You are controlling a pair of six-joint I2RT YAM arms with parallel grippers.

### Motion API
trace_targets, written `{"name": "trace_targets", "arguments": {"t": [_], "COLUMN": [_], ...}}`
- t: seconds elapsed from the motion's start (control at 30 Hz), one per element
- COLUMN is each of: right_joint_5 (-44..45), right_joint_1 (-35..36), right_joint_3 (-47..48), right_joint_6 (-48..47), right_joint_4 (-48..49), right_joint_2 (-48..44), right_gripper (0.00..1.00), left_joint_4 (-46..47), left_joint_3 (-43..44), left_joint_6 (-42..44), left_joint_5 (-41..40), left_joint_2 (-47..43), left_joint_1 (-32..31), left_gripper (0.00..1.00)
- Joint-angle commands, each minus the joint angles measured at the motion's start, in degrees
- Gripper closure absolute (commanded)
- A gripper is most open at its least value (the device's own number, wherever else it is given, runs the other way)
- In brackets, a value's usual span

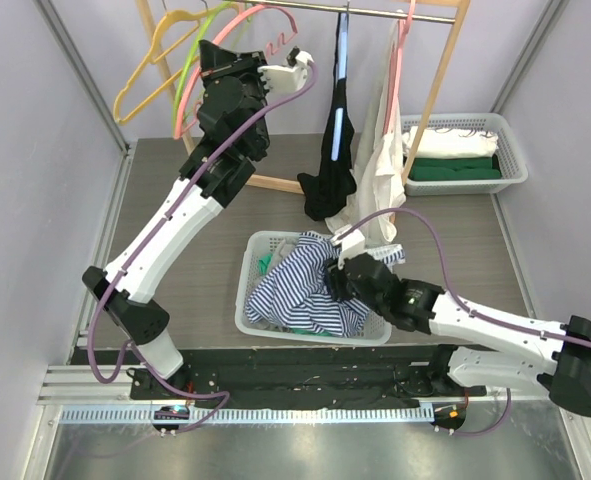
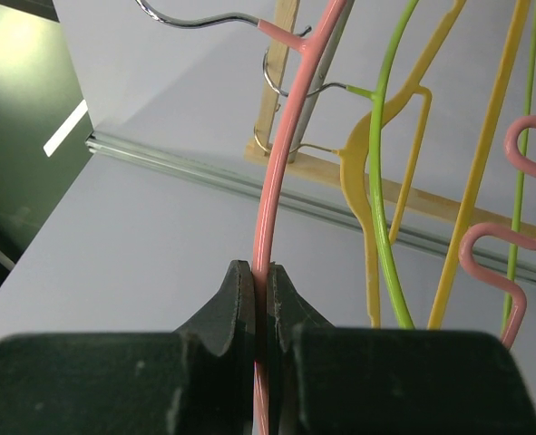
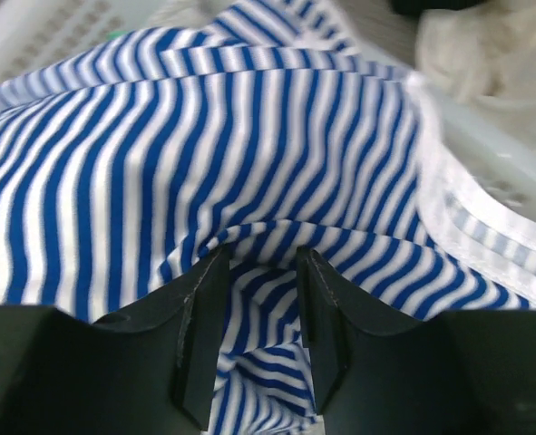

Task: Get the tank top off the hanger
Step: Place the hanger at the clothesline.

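The black garment hangs right of my left gripper in the top view, so I will pull the bare pink hanger [image 2: 272, 181] slightly that way and release it.
The blue-and-white striped tank top [image 1: 295, 285] lies bunched in the white basket [image 1: 243, 300] at the middle of the table, off any hanger. My right gripper [image 1: 333, 275] is down on it. In the right wrist view its jaws [image 3: 260, 258] stand apart, with a fold of the striped cloth [image 3: 204, 136] lying in the gap between them. My left gripper [image 1: 297, 58] is raised by the clothes rail. In the left wrist view it [image 2: 263, 272] is shut on the thin wire of a bare pink hanger [image 2: 272, 181].
A metal rail [image 1: 375, 12] carries a black garment [image 1: 337, 150] and a white garment [image 1: 383, 170]. Yellow [image 2: 367, 172] and green [image 2: 381, 199] hangers hang beside the pink one. A second basket [image 1: 515, 160] of folded clothes stands at the back right.
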Motion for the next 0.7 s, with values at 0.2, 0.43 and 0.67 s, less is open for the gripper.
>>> {"name": "trace_targets", "arguments": {"t": [0.2,0.43,0.67], "right_joint_5": [-5.6,-7.9,-6.6], "right_joint_1": [13.1,13.1,13.1], "right_joint_3": [1.3,2.8,2.4], "right_joint_6": [3.4,4.2,3.8], "right_joint_4": [11.9,13.3,10.4], "right_joint_2": [4.5,1.5,-2.6], "right_gripper": [0.6,0.62,0.62], "left_joint_4": [0.3,-1.7,1.0], "left_joint_3": [-0.2,1.4,6.0], "left_joint_6": [-1.5,-2.9,-1.0], "left_joint_5": [-1.4,-1.1,-1.5], "left_joint_2": [-1.5,0.6,4.9], "left_joint_1": [0.5,1.2,2.0], "left_gripper": [1.0,1.0,1.0]}}
